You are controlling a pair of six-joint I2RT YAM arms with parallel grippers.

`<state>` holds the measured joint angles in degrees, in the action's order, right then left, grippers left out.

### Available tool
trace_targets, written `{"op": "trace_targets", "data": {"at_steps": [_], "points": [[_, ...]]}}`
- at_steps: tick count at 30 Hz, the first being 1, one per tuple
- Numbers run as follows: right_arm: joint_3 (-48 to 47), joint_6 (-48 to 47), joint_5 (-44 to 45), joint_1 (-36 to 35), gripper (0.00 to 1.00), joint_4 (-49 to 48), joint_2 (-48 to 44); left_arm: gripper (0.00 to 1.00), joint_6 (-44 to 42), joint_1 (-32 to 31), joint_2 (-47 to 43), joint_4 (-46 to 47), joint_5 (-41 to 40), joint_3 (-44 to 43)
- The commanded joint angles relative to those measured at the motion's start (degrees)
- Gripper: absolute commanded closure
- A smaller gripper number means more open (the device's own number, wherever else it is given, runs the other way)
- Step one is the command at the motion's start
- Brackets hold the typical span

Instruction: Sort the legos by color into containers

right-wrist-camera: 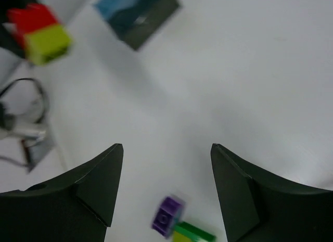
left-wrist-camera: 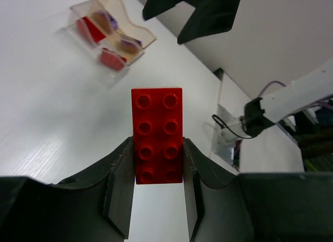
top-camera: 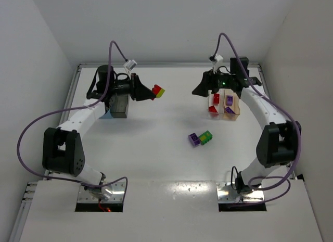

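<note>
My left gripper will next hold the red brick while my right gripper pulls the yellow-green brick off it, because the two are still joined and differ in color.
My left gripper (top-camera: 150,91) is shut on a clump of a red brick (top-camera: 156,88) on a yellow-green one, held above the table at the back left. The left wrist view shows the red brick (left-wrist-camera: 156,135) clamped between the fingers (left-wrist-camera: 122,174). My right gripper (top-camera: 200,89) is open and empty, raised beside the clear bin (top-camera: 209,98), which holds red bricks. The tan bin (top-camera: 235,102) next to it holds purple bricks. A purple-and-green clump (top-camera: 200,138) lies mid-table; it also shows in the right wrist view (right-wrist-camera: 169,217), below the open gripper (right-wrist-camera: 166,148).
A dark smoky grey bin (top-camera: 118,104) with a light blue bin (top-camera: 105,115) beside it sits under the left arm. Both bins (right-wrist-camera: 140,13) show in the right wrist view. White walls enclose the table on three sides.
</note>
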<state>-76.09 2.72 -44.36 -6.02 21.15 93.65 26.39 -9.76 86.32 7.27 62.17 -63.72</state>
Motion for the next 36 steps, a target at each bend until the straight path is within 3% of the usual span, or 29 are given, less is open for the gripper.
{"op": "trace_targets", "data": {"at_steps": [1, 12, 25, 28, 29, 30, 33, 36], "points": [[-3.09, 4.3, -24.78, -3.64, 0.31, -3.38, 1.62, 0.81, 7.18, -2.19, 0.51, 11.89, 8.76, 0.71], [-4.94, 7.04, -25.34, -11.73, 0.3, -7.0, 3.82, 0.81, 6.65, -5.62, 2.18, 10.75, 9.28, 0.18], [-5.99, 5.28, -26.04, -14.02, 0.3, -5.77, 5.06, 0.81, 6.65, -8.52, 3.85, 11.28, 11.04, 0.18], [-6.52, 4.75, -26.04, -14.63, 0.41, -5.77, 5.58, 0.81, 6.65, -9.05, 3.85, 11.28, 11.04, 0.18], [-6.52, 4.23, -26.56, -14.63, 0.49, -5.77, 5.58, 0.81, 6.65, -9.05, 3.85, 11.28, 11.04, 0.18], [-6.52, 4.22, -26.57, -15.15, 0.63, -5.24, 5.58, 0.81, 6.65, -9.05, 3.85, 11.28, 11.04, 0.18], [-6.52, 3.61, -27.18, -15.16, 0.79, -4.54, 5.58, 0.81, 6.65, -9.05, 3.85, 11.28, 11.04, 0.18], [-5.99, 1.59, -27.18, -15.16, 0.79, -2.43, 5.06, 0.81, 7.35, -7.48, 3.85, 12.33, 10.34, 0.18]]}}
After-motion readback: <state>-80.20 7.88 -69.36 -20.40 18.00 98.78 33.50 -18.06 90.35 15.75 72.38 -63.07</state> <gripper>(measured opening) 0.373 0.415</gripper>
